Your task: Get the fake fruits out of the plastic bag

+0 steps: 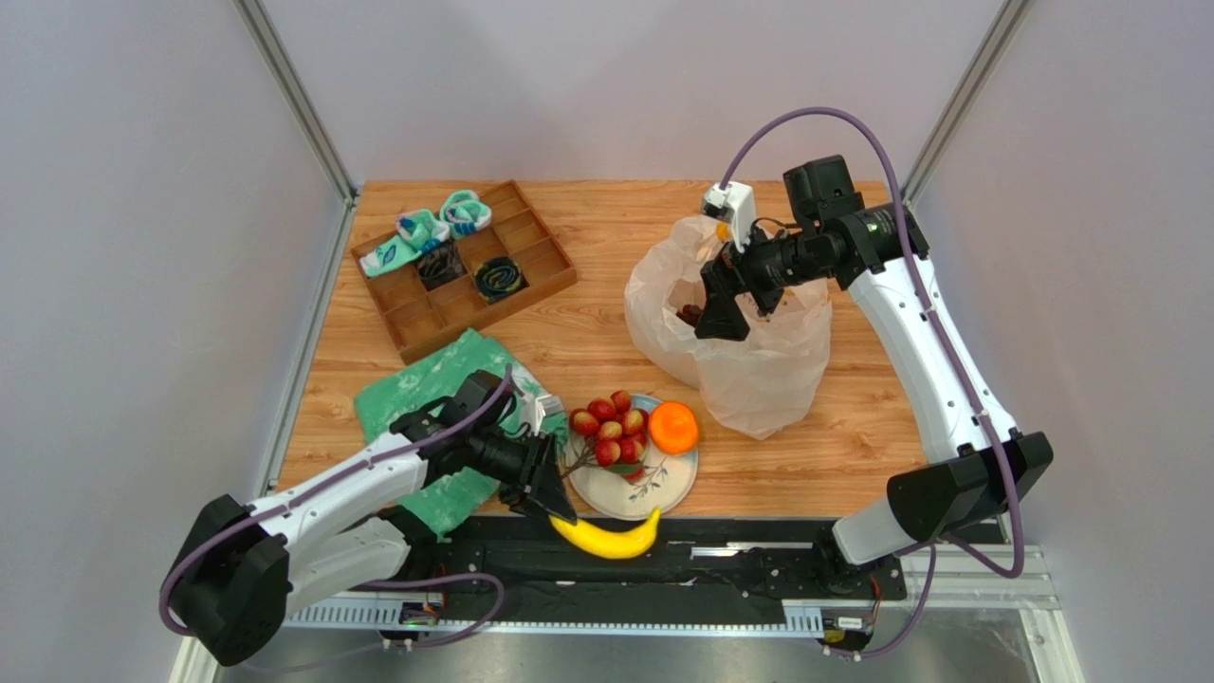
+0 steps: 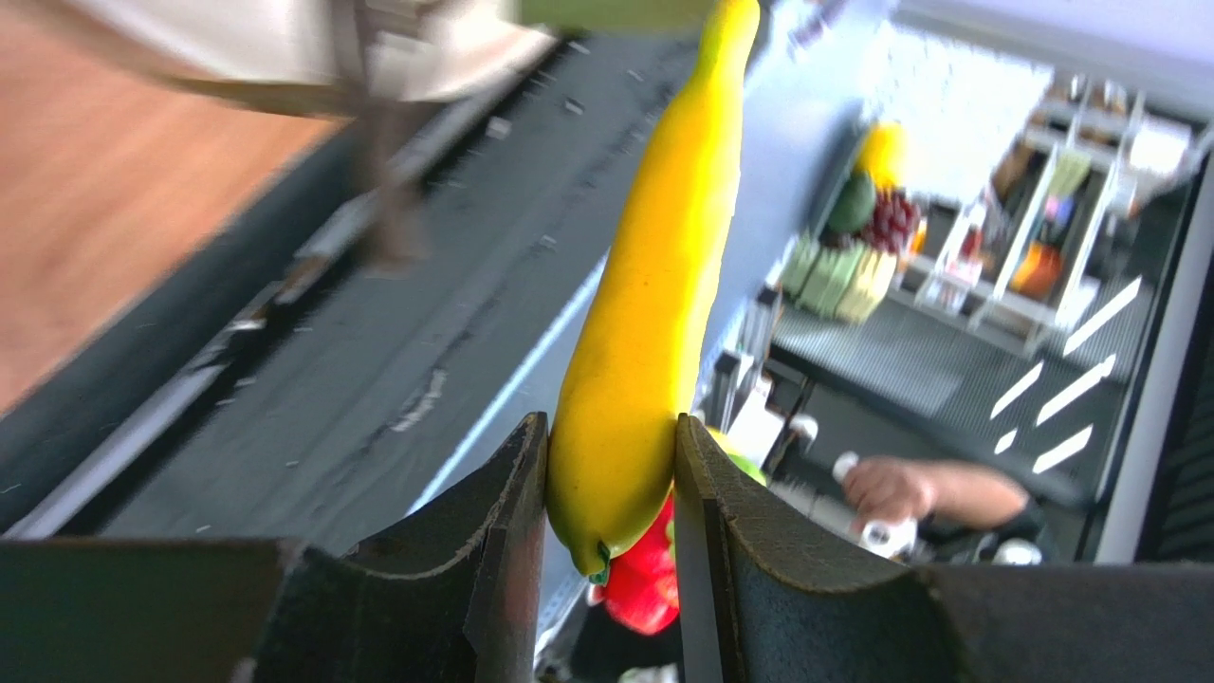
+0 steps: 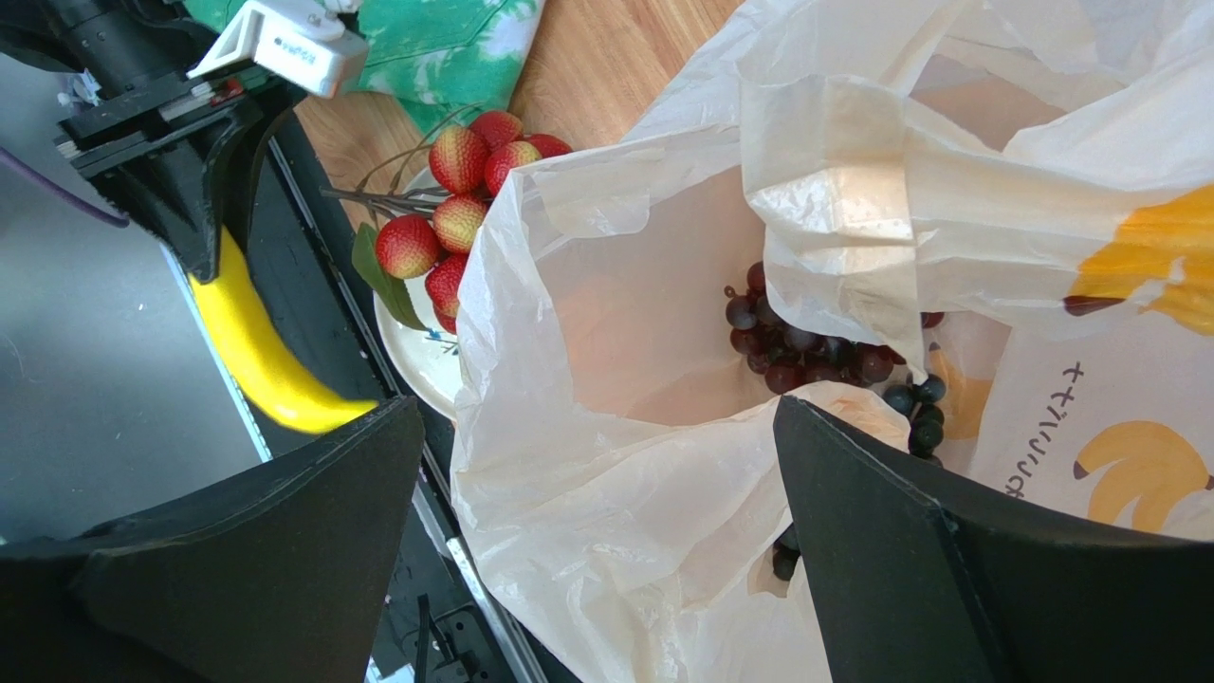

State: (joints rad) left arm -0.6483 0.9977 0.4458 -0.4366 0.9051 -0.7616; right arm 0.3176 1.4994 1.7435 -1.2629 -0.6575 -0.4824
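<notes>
The plate's bare near part lies below my left gripper and outward, so next my gripper should move outward and down and release the banana (image 2: 641, 313) clear of the red balls.
The plastic bag (image 1: 753, 356) stands open at the table's right, and a dark purple grape bunch (image 3: 798, 349) lies inside it. My right gripper (image 1: 713, 306) hovers open over the bag's mouth, its fingers astride the near rim of the bag (image 3: 641, 541) without touching it. My left gripper (image 1: 549, 495) is shut on one end of the yellow banana (image 2: 641, 313), holding it over the black rail just in front of the plate (image 1: 667, 491). A cluster of red lychees (image 1: 609, 427) and an orange (image 1: 673, 427) rest on that plate.
A green-white cloth (image 1: 435, 399) lies under the left arm. At the back left a wooden compartment tray (image 1: 527, 271) holds small items. Grey walls and metal posts close in the table on three sides.
</notes>
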